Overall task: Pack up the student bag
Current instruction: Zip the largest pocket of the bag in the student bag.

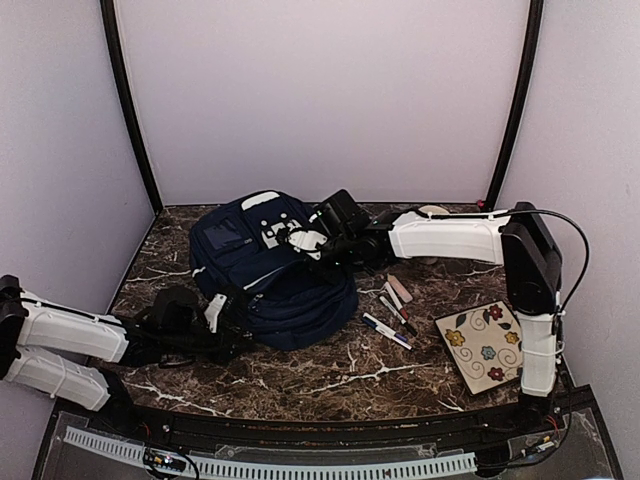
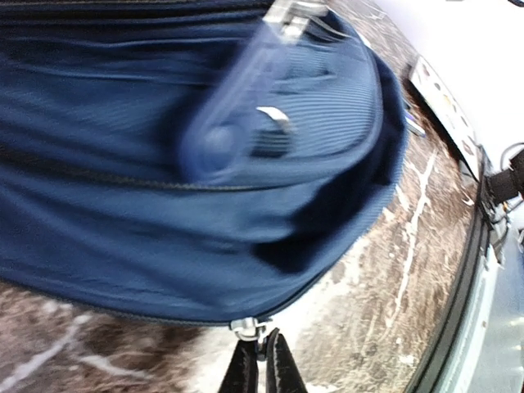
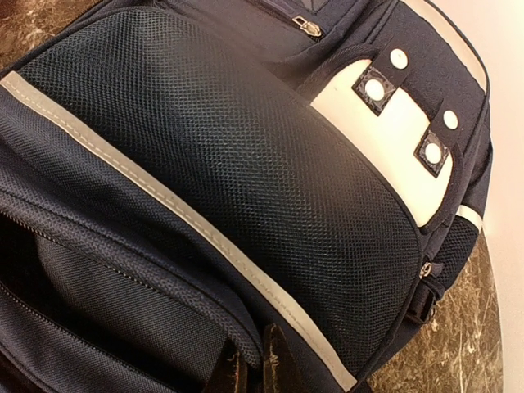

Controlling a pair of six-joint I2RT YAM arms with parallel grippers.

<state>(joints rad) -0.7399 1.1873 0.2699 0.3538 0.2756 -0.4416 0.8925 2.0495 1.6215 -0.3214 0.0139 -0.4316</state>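
The left gripper should move toward the bag's corner by the markers and release the zip pull (image 2: 246, 328), since that corner is to the gripper's right in the top view.
The student bag (image 1: 275, 275), navy blue, lies flat in the middle of the marble table. My left gripper (image 1: 222, 312) is at its near left edge. In the left wrist view this gripper (image 2: 262, 337) is shut on the metal zip pull (image 2: 246, 328) at the bag's (image 2: 164, 205) lower seam. My right gripper (image 1: 302, 240) reaches in from the right onto the bag's top. Its wrist view shows that gripper (image 3: 252, 334) shut on the fabric rim of an open pocket (image 3: 196, 303), just beside the white stripe (image 3: 164, 196). The white slotted patch (image 3: 385, 139) lies beyond.
Several markers (image 1: 392, 318) and a pink eraser (image 1: 400, 289) lie right of the bag. A flower-patterned flat case (image 1: 483, 345) sits at the near right by the right arm's base. The table's black front rail (image 2: 458, 311) runs close to the left gripper.
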